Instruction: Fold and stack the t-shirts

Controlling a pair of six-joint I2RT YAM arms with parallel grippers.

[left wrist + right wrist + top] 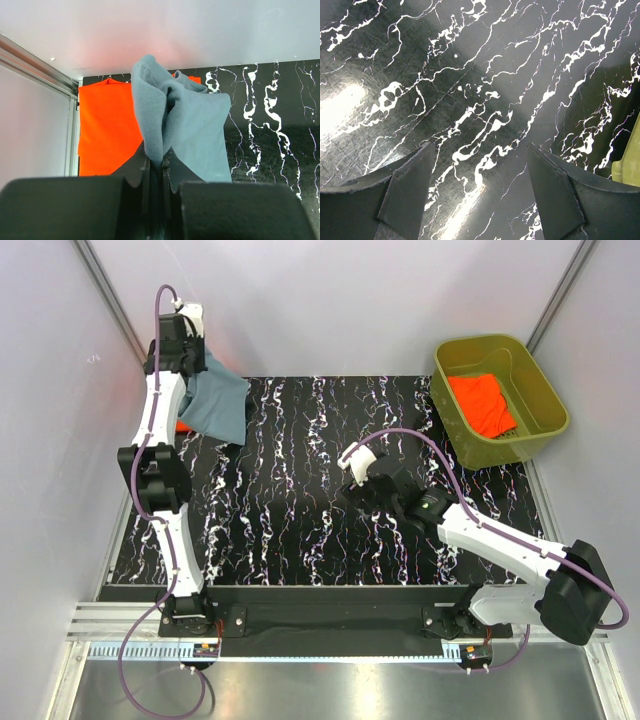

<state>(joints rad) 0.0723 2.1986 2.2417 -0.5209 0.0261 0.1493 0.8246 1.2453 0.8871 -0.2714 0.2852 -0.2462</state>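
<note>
My left gripper moves to the left in the overhead view, over the orange-red t-shirt, and opens next, since the shirt lies bare along the side.
My left gripper is shut on a bunched fold of the dusty blue-grey t-shirt, which hangs from it at the table's far left corner. Under and behind it a bright orange-red t-shirt lies flat on the table; from above only a sliver of that t-shirt shows beside the arm. Another orange-red t-shirt lies crumpled inside the tub. My right gripper hovers open over bare table near the middle, with nothing between its fingers.
The olive-green plastic tub stands at the far right of the black marbled table; its rim shows at the right edge of the right wrist view. White walls close in the left, back and right sides.
</note>
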